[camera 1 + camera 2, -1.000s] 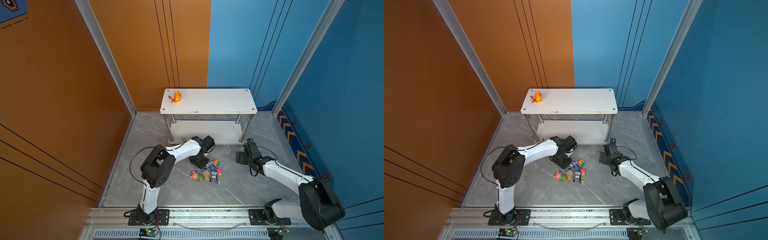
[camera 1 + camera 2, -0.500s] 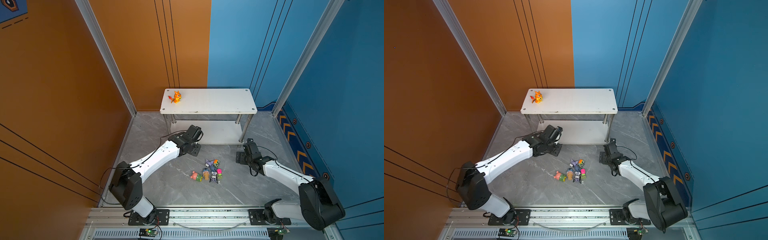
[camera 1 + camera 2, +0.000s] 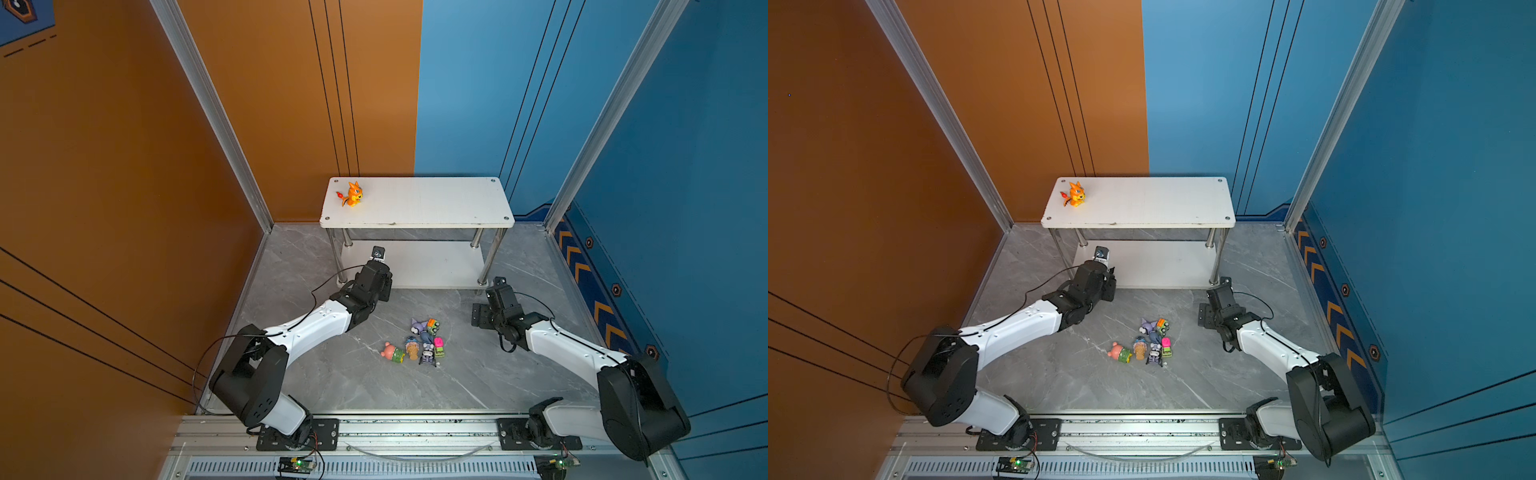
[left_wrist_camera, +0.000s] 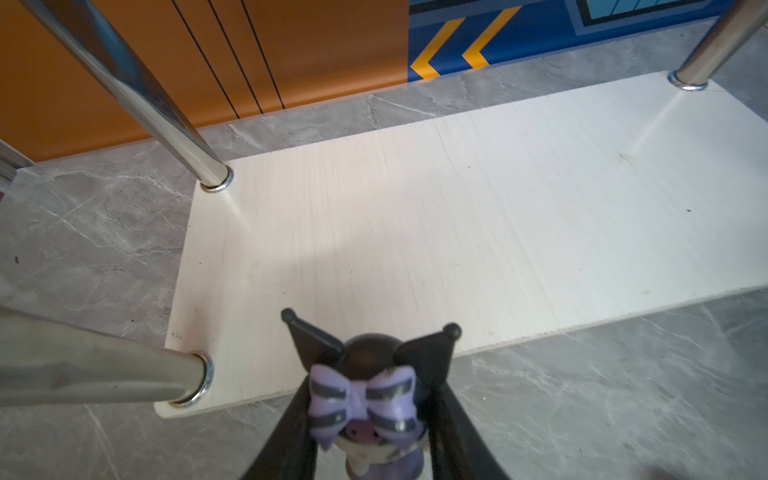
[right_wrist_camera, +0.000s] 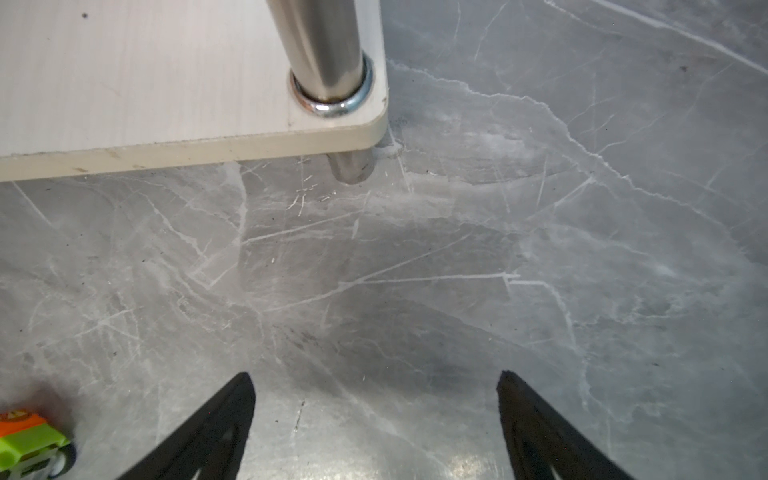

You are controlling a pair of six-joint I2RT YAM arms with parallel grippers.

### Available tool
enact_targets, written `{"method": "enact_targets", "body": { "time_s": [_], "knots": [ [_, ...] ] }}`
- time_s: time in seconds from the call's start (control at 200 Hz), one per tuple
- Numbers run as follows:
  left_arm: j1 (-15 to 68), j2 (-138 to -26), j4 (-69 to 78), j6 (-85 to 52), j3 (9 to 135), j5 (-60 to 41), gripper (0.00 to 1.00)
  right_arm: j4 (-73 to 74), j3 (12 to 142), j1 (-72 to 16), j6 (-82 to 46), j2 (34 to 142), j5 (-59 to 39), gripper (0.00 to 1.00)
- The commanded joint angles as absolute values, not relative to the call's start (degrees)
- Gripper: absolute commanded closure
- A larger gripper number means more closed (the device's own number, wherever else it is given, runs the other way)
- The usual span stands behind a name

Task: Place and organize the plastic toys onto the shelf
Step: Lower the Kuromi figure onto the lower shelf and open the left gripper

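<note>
My left gripper holds the imp (image 4: pixel 365 399) and should next reach outward, lower it onto the lower white board's bare spot by the far chrome leg (image 4: pixel 300 236) and let it go.
My left gripper (image 4: pixel 370 415) is shut on a black-purple imp (image 4: pixel 365 399) with a striped lilac bow. It hovers just in front of the shelf's lower white board (image 4: pixel 457 208). In both top views this gripper (image 3: pixel 380 282) (image 3: pixel 1106 282) is by the shelf's front left leg. An orange dragon (image 3: pixel 352 194) (image 3: pixel 1074 194) stands on the shelf's top board (image 3: pixel 415 203) (image 3: pixel 1142 203) at its left end. Several toys (image 3: pixel 419 340) (image 3: pixel 1150 340) lie clustered on the floor. My right gripper (image 5: pixel 376 386) (image 3: pixel 482 316) is open and empty, low over the floor to their right.
Chrome legs (image 4: pixel 137 95) (image 4: pixel 83 365) flank the lower board's left end. The shelf's front right leg (image 5: pixel 324 41) stands close ahead of my right gripper. An orange and green car (image 5: pixel 29 436) lies at that view's edge. Orange and blue walls enclose the grey marble floor (image 3: pixel 353 386).
My left arm has swung from the toy cluster back and left to the shelf's front left corner, carrying the imp. The right arm has not moved.
</note>
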State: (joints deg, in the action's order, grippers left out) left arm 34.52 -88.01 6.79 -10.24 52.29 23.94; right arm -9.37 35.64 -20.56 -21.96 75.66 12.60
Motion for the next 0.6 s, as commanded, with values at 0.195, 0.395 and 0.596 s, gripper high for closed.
{"method": "enact_targets", "body": {
  "time_s": [0.195,0.395,0.596],
  "knots": [
    [35.3,-96.16,38.32,-1.27,46.64,33.39,0.72,-8.3,34.63,-20.13,-22.62,75.66,12.38,0.07],
    [34.81,-101.99,49.78,2.55,46.06,34.73,0.72,-8.44,34.45,-20.08,-22.69,75.4,12.24,0.07],
    [33.69,-108.03,54.73,4.84,47.91,35.2,0.7,-8.7,34.72,-20.09,-22.8,75.68,12.29,0.07]
  ]
}}
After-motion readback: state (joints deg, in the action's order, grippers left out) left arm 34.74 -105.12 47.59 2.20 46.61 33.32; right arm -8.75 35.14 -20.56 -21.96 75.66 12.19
